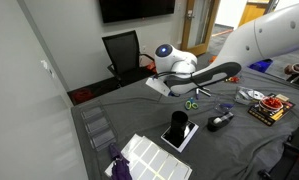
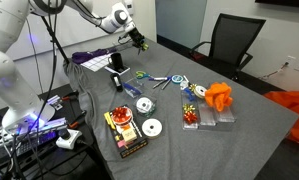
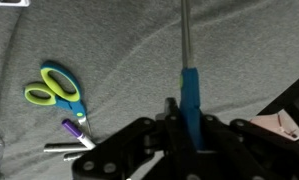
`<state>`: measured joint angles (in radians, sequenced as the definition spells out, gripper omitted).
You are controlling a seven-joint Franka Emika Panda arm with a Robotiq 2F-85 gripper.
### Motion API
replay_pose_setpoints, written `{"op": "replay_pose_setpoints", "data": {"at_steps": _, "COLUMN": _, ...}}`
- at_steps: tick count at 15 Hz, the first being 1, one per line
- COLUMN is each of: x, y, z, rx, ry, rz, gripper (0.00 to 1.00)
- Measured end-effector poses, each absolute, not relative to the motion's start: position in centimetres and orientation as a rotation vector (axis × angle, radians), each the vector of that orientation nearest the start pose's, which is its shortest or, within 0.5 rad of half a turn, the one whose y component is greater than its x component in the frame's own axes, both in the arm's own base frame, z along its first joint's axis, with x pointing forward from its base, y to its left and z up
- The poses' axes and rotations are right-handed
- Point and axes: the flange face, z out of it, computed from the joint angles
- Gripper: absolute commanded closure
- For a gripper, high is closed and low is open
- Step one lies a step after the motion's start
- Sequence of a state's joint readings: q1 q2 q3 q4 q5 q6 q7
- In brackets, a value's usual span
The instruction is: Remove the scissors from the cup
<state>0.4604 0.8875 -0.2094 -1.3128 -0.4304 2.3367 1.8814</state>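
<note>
I should open my gripper over the cloth next, so that it lets go of the teal handle of the scissors.
In the wrist view my gripper [image 3: 189,112] is shut on the teal handle of the slim scissors [image 3: 190,85]. Their thin metal blades point away from me over the grey cloth. In both exterior views the gripper [image 2: 139,42] [image 1: 179,86] hangs above the table with the scissors clear of the black cup [image 2: 116,62]. The cup [image 1: 176,120] stands upright on a dark tablet, a short way from the gripper. The cup does not show in the wrist view.
Brighter green-handled scissors [image 3: 54,86] [image 1: 190,103] and a purple marker [image 3: 74,130] lie on the cloth below the gripper. A white keyboard-like panel [image 1: 149,155], a black tape dispenser [image 1: 221,120], discs [image 2: 149,127], a snack box [image 2: 125,132] and an orange cloth [image 2: 219,97] are spread over the table.
</note>
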Motion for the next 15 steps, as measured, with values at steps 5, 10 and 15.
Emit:
{"op": "replay_pose_setpoints", "data": {"at_steps": 5, "x": 74.5, "y": 22.8, "z": 19.9, "rx": -2.496, "ry": 2.018, "rz": -0.845, "gripper": 0.62}}
{"op": "replay_pose_setpoints", "data": {"at_steps": 10, "x": 75.2, "y": 24.0, "z": 21.2, "rx": -2.487, "ry": 2.011, "rz": -0.853, "gripper": 0.27}}
{"op": "replay_pose_setpoints", "data": {"at_steps": 15, "x": 75.4, "y": 24.5, "z": 22.1, "rx": -2.494, "ry": 1.987, "rz": -0.854, "gripper": 0.0}}
